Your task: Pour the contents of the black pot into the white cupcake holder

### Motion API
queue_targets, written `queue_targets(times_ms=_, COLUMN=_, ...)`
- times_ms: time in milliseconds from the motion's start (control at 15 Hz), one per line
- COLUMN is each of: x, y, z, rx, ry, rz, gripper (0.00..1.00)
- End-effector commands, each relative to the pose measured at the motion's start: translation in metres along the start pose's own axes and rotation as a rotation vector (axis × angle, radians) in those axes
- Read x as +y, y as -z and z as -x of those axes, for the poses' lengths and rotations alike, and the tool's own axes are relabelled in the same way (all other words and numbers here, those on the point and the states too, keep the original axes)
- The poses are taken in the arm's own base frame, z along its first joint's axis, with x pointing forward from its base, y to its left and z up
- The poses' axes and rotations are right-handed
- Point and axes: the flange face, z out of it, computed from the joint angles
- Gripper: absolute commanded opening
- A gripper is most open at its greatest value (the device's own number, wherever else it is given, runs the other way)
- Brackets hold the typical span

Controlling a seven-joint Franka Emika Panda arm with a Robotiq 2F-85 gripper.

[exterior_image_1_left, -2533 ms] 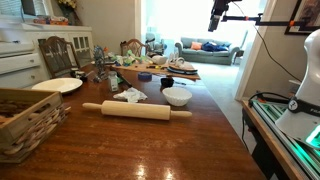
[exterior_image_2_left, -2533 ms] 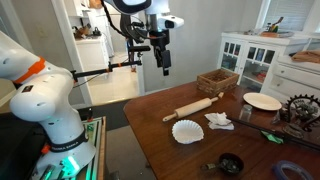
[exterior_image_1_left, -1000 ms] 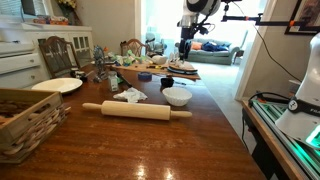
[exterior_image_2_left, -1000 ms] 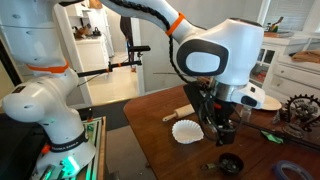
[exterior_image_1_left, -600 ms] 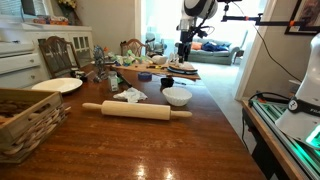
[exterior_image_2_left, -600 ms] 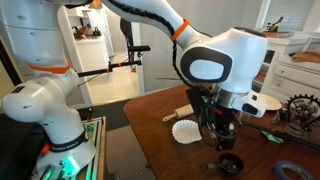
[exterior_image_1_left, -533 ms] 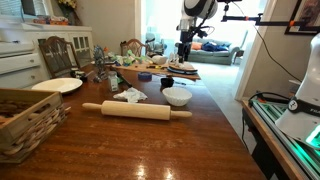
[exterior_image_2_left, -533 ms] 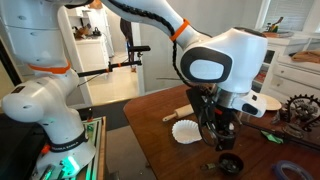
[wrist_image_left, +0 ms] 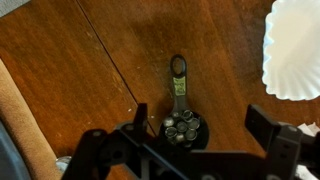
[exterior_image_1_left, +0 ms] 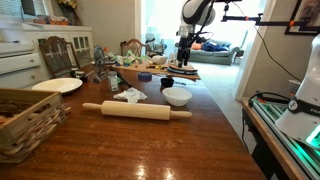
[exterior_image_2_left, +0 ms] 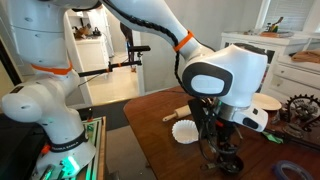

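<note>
My gripper's fingers are open. They need to go down to either side of the black pot's handle (wrist_image_left: 179,86) next.
The black pot (wrist_image_left: 182,128) sits on the wooden table, filled with small metallic pieces, its handle pointing away. My gripper (wrist_image_left: 200,123) is open and hangs just above it, fingers on either side, the pot nearer the left finger. In an exterior view the gripper (exterior_image_2_left: 224,148) partly hides the pot (exterior_image_2_left: 233,163). The white cupcake holder (wrist_image_left: 295,50) stands empty close by; it shows in both exterior views (exterior_image_2_left: 187,131) (exterior_image_1_left: 177,97). In an exterior view the pot (exterior_image_1_left: 167,82) lies behind the holder, the gripper (exterior_image_1_left: 183,58) over it.
A wooden rolling pin (exterior_image_1_left: 137,110) lies mid-table. A wicker basket (exterior_image_1_left: 25,120) stands at the near corner, a flat white plate (exterior_image_1_left: 57,86) beyond it. Clutter lies near the far end, and crumpled paper (exterior_image_1_left: 130,95) just beyond the rolling pin. The table edge (exterior_image_2_left: 145,140) is near the holder.
The arm has swung in from high off the table and come down over the black pot, lowering further in the last half second. Pot and holder have not moved.
</note>
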Motion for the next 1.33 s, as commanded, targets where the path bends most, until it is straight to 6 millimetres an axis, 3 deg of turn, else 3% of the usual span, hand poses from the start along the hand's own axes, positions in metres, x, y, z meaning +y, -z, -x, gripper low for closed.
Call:
queue_targets(times_ms=0, x=0.008, y=-0.024, z=-0.007, rx=0.009, ry=-0.007, rz=-0.009, gripper=1.00)
queue_targets(times_ms=667, x=-0.006, y=-0.081, z=-0.020, rx=0.009, ry=0.040, rz=0.029, gripper=1.00)
queue_targets(times_ms=1133, x=0.001, y=-0.102, z=-0.024, rx=-0.012, ry=0.046, rz=0.027, gripper=1.00)
queue_targets(times_ms=1200, x=0.002, y=-0.104, z=-0.025, rx=-0.014, ry=0.050, rz=0.026, gripper=0.94)
queue_targets(times_ms=1267, x=0.004, y=-0.106, z=-0.025, rx=-0.015, ry=0.053, rz=0.024, gripper=0.75)
